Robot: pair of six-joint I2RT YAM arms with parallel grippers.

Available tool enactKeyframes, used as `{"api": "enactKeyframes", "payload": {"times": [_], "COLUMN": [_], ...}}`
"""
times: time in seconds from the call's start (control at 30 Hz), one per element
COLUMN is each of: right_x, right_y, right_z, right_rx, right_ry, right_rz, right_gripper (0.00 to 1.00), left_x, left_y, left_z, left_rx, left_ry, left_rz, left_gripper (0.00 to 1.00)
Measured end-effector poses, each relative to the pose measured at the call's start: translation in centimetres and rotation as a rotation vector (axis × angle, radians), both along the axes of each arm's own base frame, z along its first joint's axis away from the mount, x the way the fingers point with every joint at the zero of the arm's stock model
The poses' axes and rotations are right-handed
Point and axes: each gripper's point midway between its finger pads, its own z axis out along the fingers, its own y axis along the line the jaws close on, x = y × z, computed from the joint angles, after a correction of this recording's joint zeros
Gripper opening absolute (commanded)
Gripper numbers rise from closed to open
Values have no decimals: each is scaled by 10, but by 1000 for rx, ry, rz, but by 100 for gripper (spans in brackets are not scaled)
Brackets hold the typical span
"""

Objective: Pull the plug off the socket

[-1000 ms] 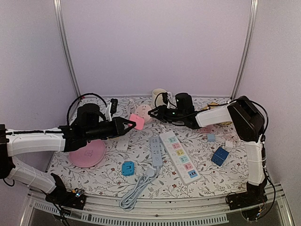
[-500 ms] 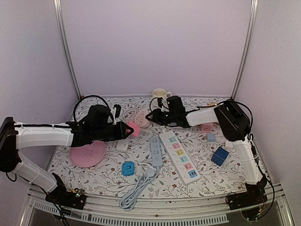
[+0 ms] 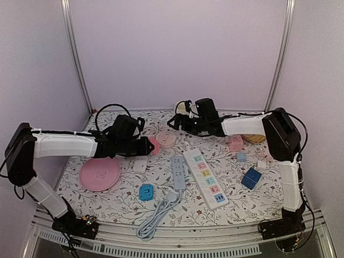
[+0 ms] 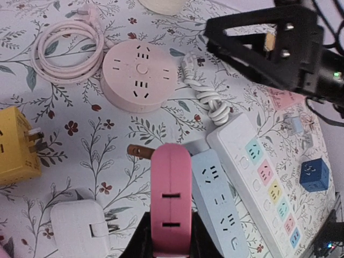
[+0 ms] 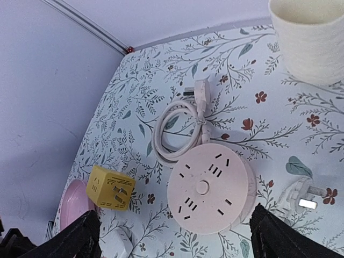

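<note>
Next, my left gripper goes down to the open tabletop (image 3: 151,160) (image 4: 119,183) beside the white plug and lets go of the pink plug, already clear of the socket.
My left gripper (image 4: 171,244) is shut on a pink plug (image 4: 171,199), and a brass prong (image 4: 138,151) pokes out at the plug's far end. In the top view the plug (image 3: 153,146) hangs just left of the round pink socket (image 3: 166,139). That socket (image 4: 138,76) lies flat on the table, apart from the plug. My right gripper (image 5: 180,236) is open above the round socket (image 5: 210,187). Its fingers (image 5: 80,236) stand wide on either side and touch nothing.
A yellow cube adapter (image 5: 110,188), a coiled white cord (image 5: 180,131), a cup (image 5: 306,37) and a white plug (image 5: 301,196) surround the socket. Nearer the front lie a white power strip (image 3: 204,178), a blue-grey strip (image 3: 178,172), a pink plate (image 3: 100,173) and a blue cube (image 3: 251,178).
My right gripper has opened, let go of the round socket and drawn back toward the far side. The socket now rests on the table, while the left gripper keeps the pink plug.
</note>
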Motion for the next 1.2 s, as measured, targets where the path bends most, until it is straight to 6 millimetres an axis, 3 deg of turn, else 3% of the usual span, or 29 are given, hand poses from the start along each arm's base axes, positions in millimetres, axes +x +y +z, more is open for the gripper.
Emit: {"api": "enactKeyframes", "payload": {"times": [0.2, 0.33, 0.5, 0.7, 0.83, 1.03, 1.2], "right_x": [-24, -50, -88, -128, -144, -161, -167], "right_y": [-37, -71, -122, -163, -180, -202, -211], "right_z": [70, 95, 99, 101, 102, 96, 97], "right_rx": [-23, -48, -89, -99, -99, -118, -124], "right_ry": [-122, -172, -184, -198, -205, -197, -194], "right_rz": [-55, -100, -169, -218, -243, -282, -308], "right_gripper": [99, 99, 99, 99, 99, 99, 99], "left_x": [22, 33, 38, 26, 25, 13, 9], "left_y": [-3, -6, -11, -12, -14, -16, -21], "left_z": [-18, -30, -51, -72, -81, -94, -91], "left_rx": [145, 254, 415, 566, 624, 687, 687], "left_ry": [10, 9, 20, 44, 48, 63, 55], "left_rz": [13, 19, 19, -8, -12, -40, -48], "left_gripper": [7, 9, 15, 20, 31, 55, 61]}}
